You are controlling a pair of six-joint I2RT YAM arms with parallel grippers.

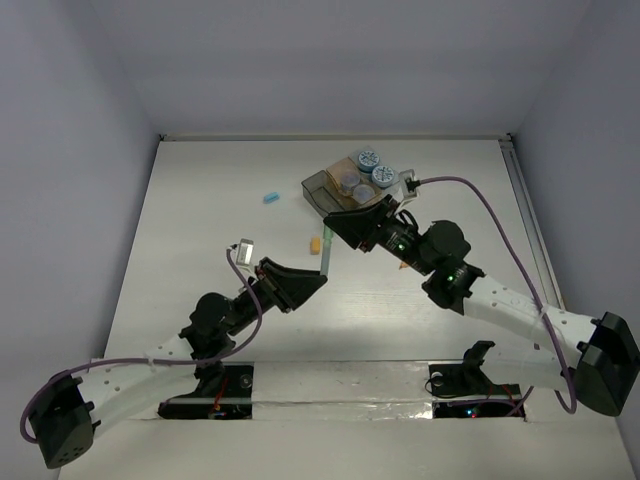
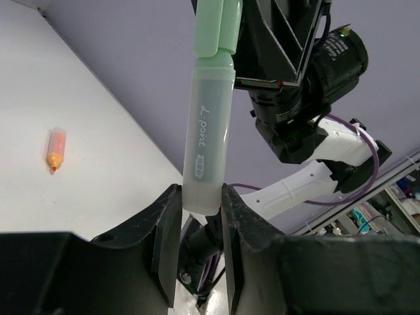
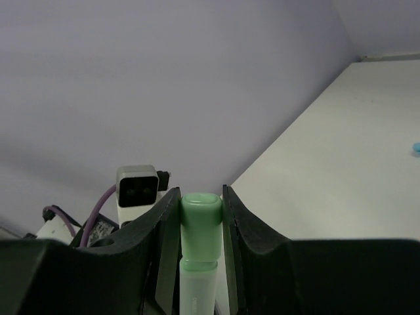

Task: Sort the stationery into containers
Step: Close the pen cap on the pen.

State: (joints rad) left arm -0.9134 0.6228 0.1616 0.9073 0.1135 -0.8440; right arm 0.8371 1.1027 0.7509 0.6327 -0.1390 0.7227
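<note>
I will next tilt my right gripper down, move the green highlighter [image 1: 324, 256] outward and lower, and release it in the dark container [image 1: 325, 194], empty beside the filled ones.
A green pen [image 1: 324, 256] hangs in the air between both arms. My left gripper [image 2: 201, 205] is shut on its pale translucent barrel [image 2: 209, 131]. My right gripper [image 3: 201, 205] is shut on its green cap [image 3: 201, 226]. In the top view the left gripper [image 1: 320, 276] is below the pen and the right gripper [image 1: 329, 233] above it. The containers [image 1: 318, 189] stand just behind the right gripper, holding two patterned rolls [image 1: 368, 158] and purplish cylinders [image 1: 346, 181]. An orange stick [image 1: 314, 244] and a small light blue object [image 1: 270, 197] lie on the table.
The orange stick [image 2: 56, 149] lies on the white table, left of the held pen. The blue object [image 3: 416, 148] shows at the right edge of the right wrist view. Pale grey walls close the table at the back and sides. The left wrist camera [image 3: 138, 190] faces the right gripper.
</note>
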